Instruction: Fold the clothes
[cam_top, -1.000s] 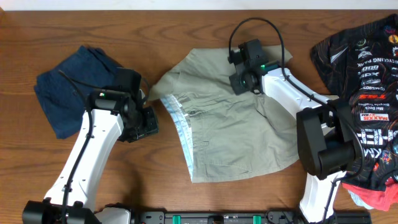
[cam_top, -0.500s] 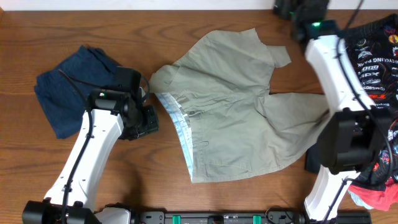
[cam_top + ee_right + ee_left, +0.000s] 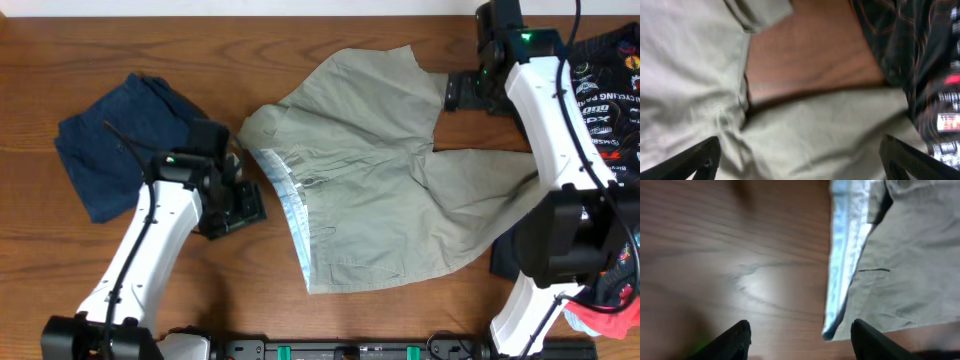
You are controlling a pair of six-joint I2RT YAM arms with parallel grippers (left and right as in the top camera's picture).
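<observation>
My left gripper needs to go to the right in the overhead view, back and down onto the waistband's near corner (image 3: 307,279) (image 3: 831,324), because that corner lies free beside bare wood.
Khaki shorts (image 3: 370,170) lie spread across the middle of the table, with the waistband's pale blue lining (image 3: 285,200) turned out at the left. My left gripper (image 3: 243,205) sits just left of that waistband. In the left wrist view it (image 3: 800,341) is open over bare wood, and the lining's corner (image 3: 840,280) lies ahead between the fingers, not gripped. My right gripper (image 3: 462,92) hovers at the shorts' upper right leg. Its wrist view shows it (image 3: 800,160) wide open above khaki cloth (image 3: 815,130).
A folded blue garment (image 3: 115,145) lies at the far left. A black printed jersey (image 3: 600,90) and other clothes are piled at the right edge, close to the right arm and also seen as the jersey (image 3: 920,55) in the right wrist view. Bare wood (image 3: 200,300) shows at the front left.
My right gripper carried the shorts' leg out to the upper right, opened and let go. My left gripper, already clear of the waistband, shifted slightly right and toward the front.
</observation>
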